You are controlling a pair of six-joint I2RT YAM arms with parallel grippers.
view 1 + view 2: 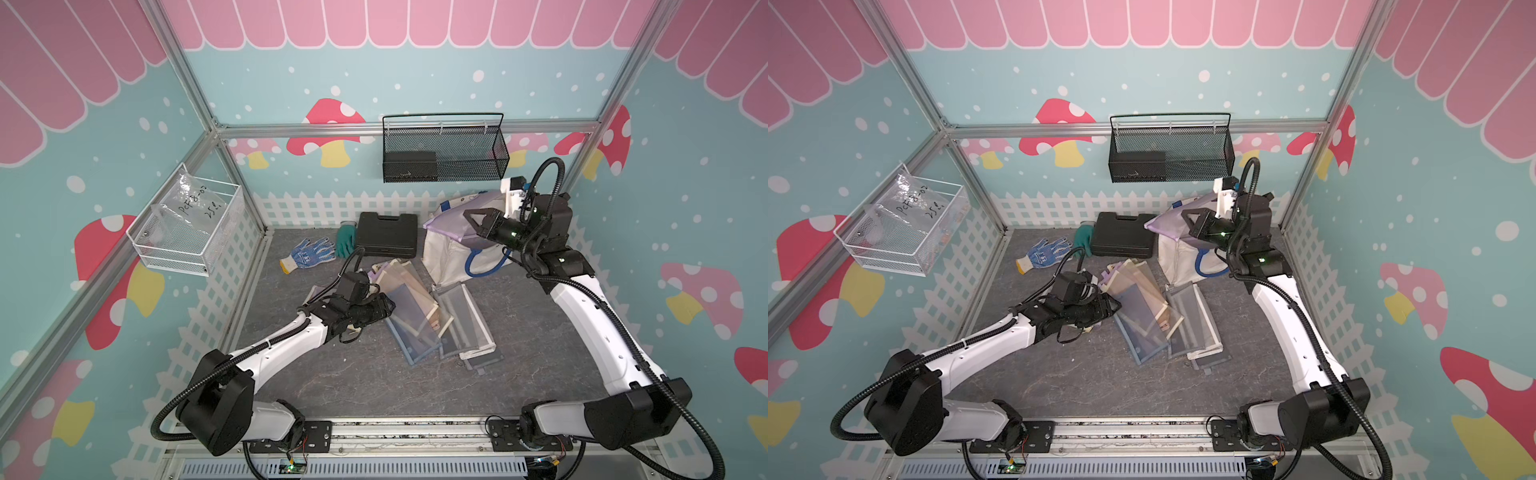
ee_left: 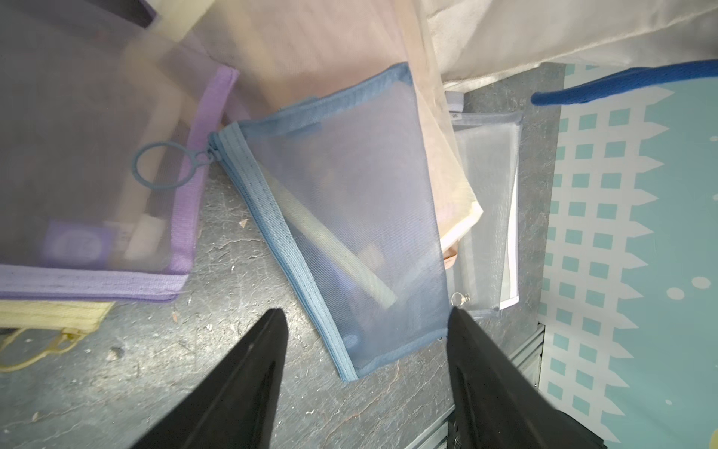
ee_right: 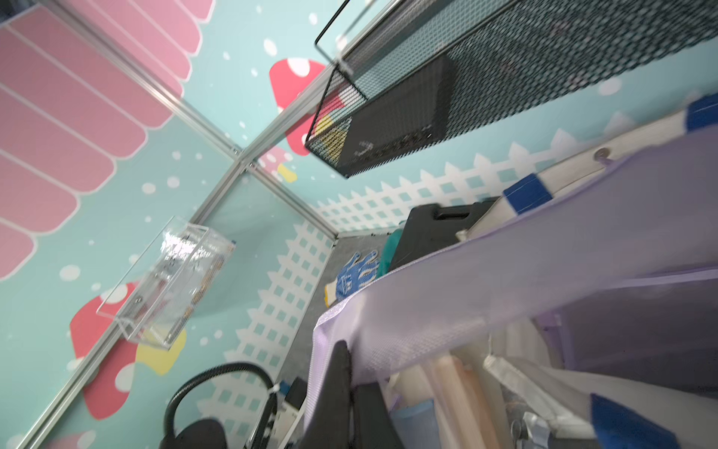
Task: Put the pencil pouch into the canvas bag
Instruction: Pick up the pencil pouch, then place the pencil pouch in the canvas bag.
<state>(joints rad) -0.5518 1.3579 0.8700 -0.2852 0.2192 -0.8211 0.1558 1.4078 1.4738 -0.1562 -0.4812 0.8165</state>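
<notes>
My right gripper moves down past the canvas bag's white rim (image 3: 641, 132) next and releases the pouch's edge. The canvas bag's opening lies below it and the pouch's mesh still spreads above.
My right gripper (image 1: 471, 218) (image 1: 1187, 218) is shut on the edge of a lavender mesh pencil pouch (image 1: 444, 224) (image 1: 1163, 222), held in the air over the mouth of the canvas bag (image 1: 446, 259) (image 1: 1177, 259) at the back right. In the right wrist view the pouch (image 3: 505, 280) hangs from the closed gripper (image 3: 351, 369), with the bag's white rim (image 3: 641, 132) behind it. My left gripper (image 1: 388, 305) (image 1: 1115, 305) (image 2: 365, 311) stands open, low over a blue mesh pouch (image 2: 349, 217), gripping nothing.
Several more mesh pouches (image 1: 428, 311) lie piled mid-table. A black hard case (image 1: 386, 235), a blue dotted glove (image 1: 307, 253) and a green glove (image 1: 345, 241) lie at the back. A black mesh basket (image 1: 444, 153) and a white wire basket (image 1: 187, 224) hang on the walls.
</notes>
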